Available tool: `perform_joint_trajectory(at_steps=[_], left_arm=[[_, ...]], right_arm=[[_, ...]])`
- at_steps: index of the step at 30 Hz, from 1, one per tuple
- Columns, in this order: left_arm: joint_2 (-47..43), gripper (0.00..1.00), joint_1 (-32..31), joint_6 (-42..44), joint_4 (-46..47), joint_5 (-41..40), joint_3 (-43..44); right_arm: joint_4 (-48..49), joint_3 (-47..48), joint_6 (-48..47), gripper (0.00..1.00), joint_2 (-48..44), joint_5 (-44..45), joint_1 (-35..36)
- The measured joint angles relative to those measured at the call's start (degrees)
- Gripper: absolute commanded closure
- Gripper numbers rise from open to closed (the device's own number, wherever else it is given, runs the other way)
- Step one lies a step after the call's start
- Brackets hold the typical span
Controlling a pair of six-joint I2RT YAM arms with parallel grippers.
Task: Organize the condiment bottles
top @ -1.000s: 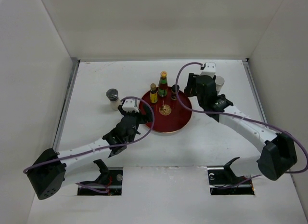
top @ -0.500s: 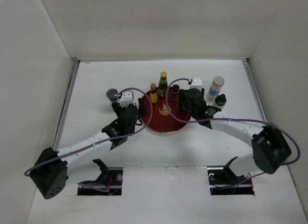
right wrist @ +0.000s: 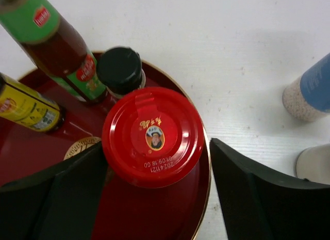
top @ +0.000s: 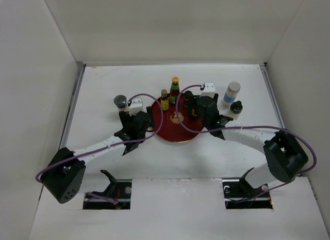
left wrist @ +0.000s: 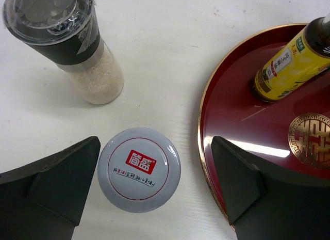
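I will next move my left gripper straight down around the pale grey-lidded jar (left wrist: 139,169) and close on it, because the grey lid already shows between the open fingers.
On the round red tray (top: 175,132) stand a green-necked yellow-capped bottle (top: 175,88), a dark yellow-capped bottle (top: 164,99) and a black-capped jar (top: 188,97). My right gripper (right wrist: 157,144) is open around a red-lidded jar (right wrist: 153,137) standing at the tray's right rim (right wrist: 203,198); a gap shows on its right side. My left gripper (left wrist: 154,143) is open around a pale grey-lidded jar (left wrist: 139,169) with a red logo, on the table just left of the tray (left wrist: 221,111). In the top view both grippers (top: 133,118) (top: 195,107) hide their jars.
A grinder of white grains (left wrist: 72,49) stands just beyond the grey-lidded jar (top: 120,101). A blue-labelled white-capped bottle (top: 232,93) and a squat dark-lidded jar (top: 236,108) stand right of the tray. White walls enclose the table.
My right gripper swung left from the back-right bottles to the tray's right side. My left gripper moved left, off the tray's edge, to beside the grinder.
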Motion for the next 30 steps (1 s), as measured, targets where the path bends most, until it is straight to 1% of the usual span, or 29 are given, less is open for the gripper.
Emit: perform_joint_trajectory(at_steps=[2,4,9,11,13,15,16,18,19,23,26,28,30], left_arm=[[0.00,0.10,0.02,-0.13,-0.02,-0.31,0.00],[0.02,0.11,0.04,-0.20,0.02,-0.59,-0.09],[2.69,0.17,0.15,-0.42,0.83,-0.87,-0.15],[4.39,0.22,0.22,-0.35,0.94,-0.94,-0.15],[5.64,0.33,0.55,-0.33,1.14,-1.01,-0.15],[6.05,0.50,1.05,-0.39,1.60,-1.07,-0.31],[6.01,0.56,1.29,-0.70,2.03,-0.70,-0.37],[5.62,0.65,1.33,-0.70,2.12,-0.11,-0.52],[5.16,0.67,1.20,-0.68,1.84,0.11,-0.66],[0.39,0.72,-1.05,-0.42,-1.20,0.50,-0.74],[-4.17,0.72,-4.94,0.20,-2.89,0.02,0.52],[-4.96,0.72,-8.09,0.66,-3.15,-0.24,3.17],[-3.78,0.72,-10.62,0.98,-2.56,-0.11,6.36]], right_arm=[[1.38,-0.50,-0.02,0.03,-1.07,0.28,0.15],[2.19,-1.29,-0.02,0.00,-2.99,0.50,0.20],[3.65,-2.75,0.00,0.00,-7.93,0.79,0.26],[4.33,-3.32,0.17,0.00,-9.01,0.92,0.26],[4.55,-3.80,0.33,0.00,-9.40,0.92,0.26],[4.57,-4.33,0.63,0.00,-9.44,0.92,0.26],[4.52,-4.48,0.81,0.00,-9.44,0.92,0.24],[4.55,-4.76,1.01,0.00,-9.49,0.92,0.26],[4.52,-4.83,1.03,0.00,-9.49,0.92,0.24],[4.61,-5.07,1.29,0.00,-9.51,0.90,0.11],[4.63,-5.11,1.62,0.00,-9.51,0.90,-0.35],[4.66,-5.16,1.90,0.00,-9.51,0.87,-0.59],[4.63,-5.18,2.34,0.00,-9.62,0.87,-0.96]])
